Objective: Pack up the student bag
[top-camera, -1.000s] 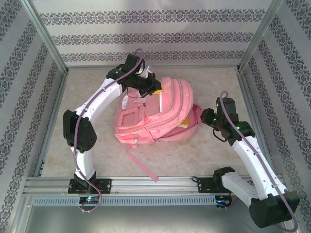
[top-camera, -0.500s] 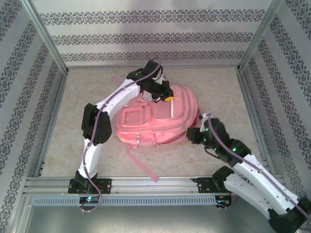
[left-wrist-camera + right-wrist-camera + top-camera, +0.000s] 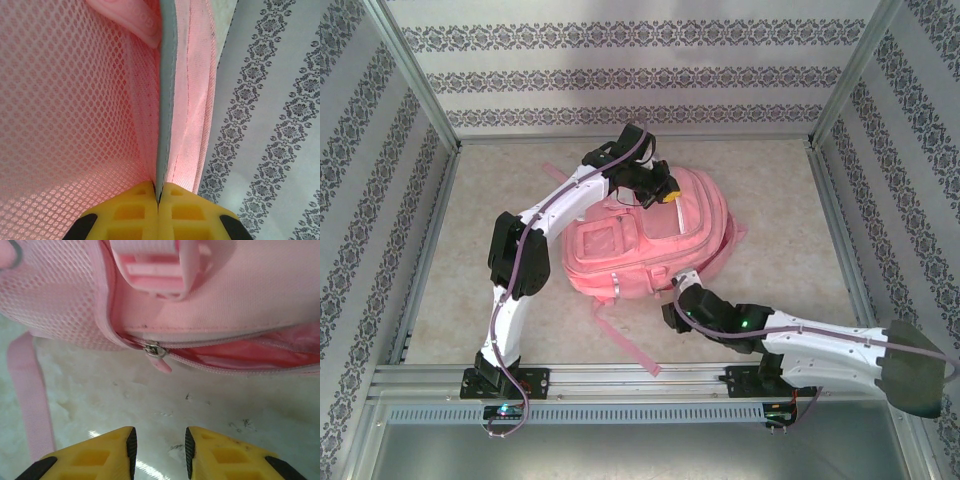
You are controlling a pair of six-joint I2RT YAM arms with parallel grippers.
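Observation:
I should next keep my left gripper still at the bag's far edge before it releases the grey-trimmed fabric edge [image 3: 162, 167], because my open right gripper is short of the zipper slider.
The pink student bag [image 3: 650, 240] lies flat on the table with its front pockets facing up. At the bag's far top edge, my left gripper [image 3: 660, 192] is shut on a grey-trimmed fabric edge [image 3: 166, 100], with pink mesh [image 3: 65, 100] to its left; its yellow fingers [image 3: 158, 192] pinch the trim. My right gripper [image 3: 675, 300] sits low at the bag's near edge. It is open [image 3: 160, 440] over bare table, with nothing between the fingers. A little ahead of it are the zipper slider with its pink pull [image 3: 159, 356] and a partly open zip [image 3: 250, 357].
A loose pink strap [image 3: 625, 340] trails from the bag toward the near rail [image 3: 620, 380] and runs down the left of the right wrist view [image 3: 30, 390]. A pink buckle [image 3: 150, 267] sits above the zipper. Patterned walls [image 3: 640, 70] and metal posts [image 3: 420, 80] enclose the table.
My right arm swung from the bag's right side round to its near edge, and its jaws opened wider. My left gripper moved right along the bag's top, and the bag shifted and flattened.

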